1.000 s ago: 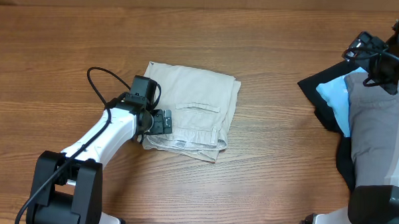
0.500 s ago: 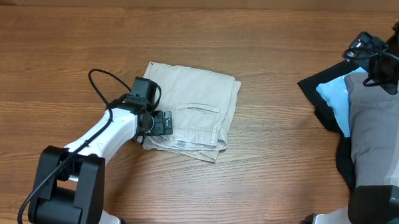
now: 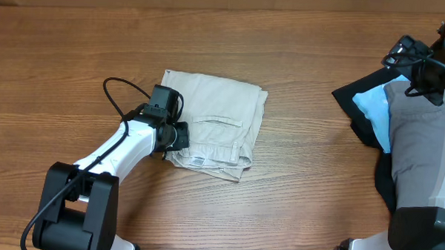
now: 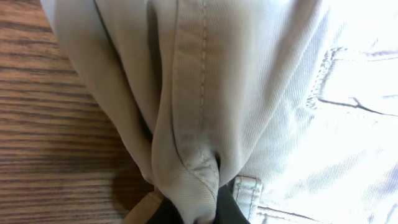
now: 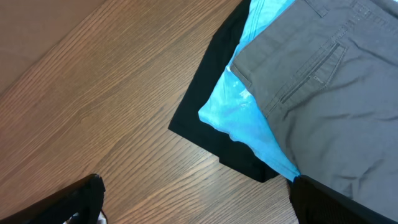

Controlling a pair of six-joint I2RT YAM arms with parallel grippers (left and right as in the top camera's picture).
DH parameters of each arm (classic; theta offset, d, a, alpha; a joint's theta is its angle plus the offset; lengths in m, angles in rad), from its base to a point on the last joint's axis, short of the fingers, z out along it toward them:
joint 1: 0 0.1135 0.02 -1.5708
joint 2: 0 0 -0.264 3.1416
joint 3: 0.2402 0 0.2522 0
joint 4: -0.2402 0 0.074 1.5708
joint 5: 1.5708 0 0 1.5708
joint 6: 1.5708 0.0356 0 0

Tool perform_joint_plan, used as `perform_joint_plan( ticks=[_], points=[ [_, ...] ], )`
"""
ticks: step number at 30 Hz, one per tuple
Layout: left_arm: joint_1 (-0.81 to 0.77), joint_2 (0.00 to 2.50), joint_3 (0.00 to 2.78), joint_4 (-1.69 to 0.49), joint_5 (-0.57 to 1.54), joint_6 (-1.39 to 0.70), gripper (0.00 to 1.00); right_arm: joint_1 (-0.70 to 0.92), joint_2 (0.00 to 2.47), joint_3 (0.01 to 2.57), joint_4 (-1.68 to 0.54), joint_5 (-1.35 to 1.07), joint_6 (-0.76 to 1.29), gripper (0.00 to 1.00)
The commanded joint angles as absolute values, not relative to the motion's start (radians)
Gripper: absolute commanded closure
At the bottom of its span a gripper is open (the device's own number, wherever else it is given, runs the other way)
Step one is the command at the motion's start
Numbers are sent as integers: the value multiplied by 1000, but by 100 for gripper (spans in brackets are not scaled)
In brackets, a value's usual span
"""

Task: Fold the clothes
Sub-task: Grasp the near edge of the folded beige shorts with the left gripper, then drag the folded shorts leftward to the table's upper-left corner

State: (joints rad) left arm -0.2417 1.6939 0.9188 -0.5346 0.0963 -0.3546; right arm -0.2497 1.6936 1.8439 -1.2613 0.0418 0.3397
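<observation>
The bare wood is empty. I should next use my left gripper to drag the fold outward and to the left in the overhead view onto that wood, and let go.
The beige shorts (image 3: 223, 103) lie folded into a rough square on the wooden table, pocket side up with a small label near the front edge. My left gripper (image 3: 181, 136) is at their front left corner, shut on a pinched fold of the beige shorts (image 4: 205, 93). In the left wrist view the cloth bunches between the dark fingers (image 4: 230, 208). My right gripper (image 5: 199, 199) hangs open above bare wood beside the pile at the far right, with nothing between its fingers.
At the right edge lies a pile: a grey garment (image 3: 415, 139) on top, a light blue one (image 3: 371, 108) under it, a black one (image 3: 357, 96) at the bottom. The same layers show as grey (image 5: 329, 68), blue (image 5: 249, 118) and black (image 5: 211, 106).
My left gripper has shut on the left edge of the shorts, drawing the cloth in slightly. The right arm has not moved.
</observation>
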Motion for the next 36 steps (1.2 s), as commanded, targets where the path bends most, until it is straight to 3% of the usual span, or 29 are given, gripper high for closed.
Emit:
perform_joint_plan(
  ticks=[1,8,16,21,36],
  points=[
    [-229,1751,881,-532,-4,-310,96,-252,1691,1847,-1259,51,340,0],
    [-229,1750,999,-566,-121,-289,96,-252,1691,1847,-1259,51,340,0],
    [-189,1750,1118,-570,-429,-284,96,-252,1691,1847,-1259,51,340,0],
    [-85,1750,1122,-516,-486,-245,96,-252,1691,1847,-1259,51,340,0],
    [297,1778,1122,-119,-439,163,95,-252,1691,1847,-1259,51,340,0]
  ],
)
